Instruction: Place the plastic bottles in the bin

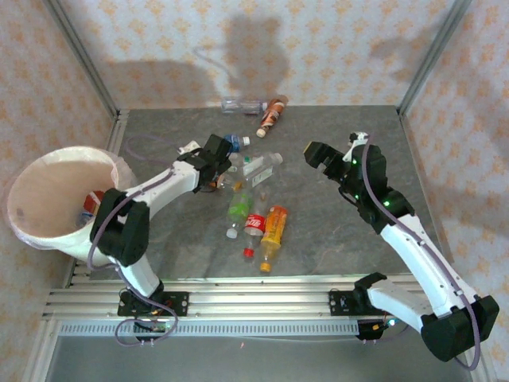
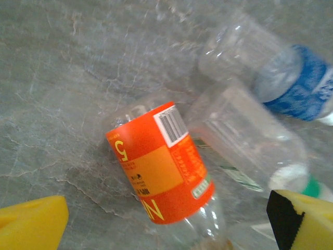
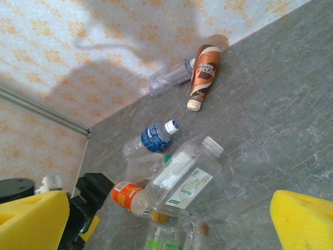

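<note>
The left gripper will next go down around the orange label (image 1: 213,185) (image 2: 161,164) and close on the clear bottle, since the bottle is below the gripper, between its open yellow fingers.
Several plastic bottles lie in a loose heap mid-table. My left gripper (image 1: 220,163) hovers open over an orange-labelled clear bottle (image 2: 161,166), which lies on the table between its yellow fingertips (image 2: 31,224) without being gripped. Beside it are a blue-labelled bottle (image 2: 291,78) and a clear green-capped one (image 2: 250,140). My right gripper (image 1: 312,153) is open and empty, raised to the right of the heap, facing a large clear white-capped bottle (image 3: 182,179). Nearer the arms lie green-labelled (image 1: 238,208), red-labelled (image 1: 254,227) and orange-filled (image 1: 273,227) bottles. The bin (image 1: 40,236) stands at the far left.
A brown-labelled bottle (image 1: 273,114) and a clear one (image 1: 242,103) lie against the back wall. Something red-labelled (image 1: 89,207) lies inside the bin. Metal frame posts stand at the back corners, and a rail (image 1: 238,298) runs along the near edge.
</note>
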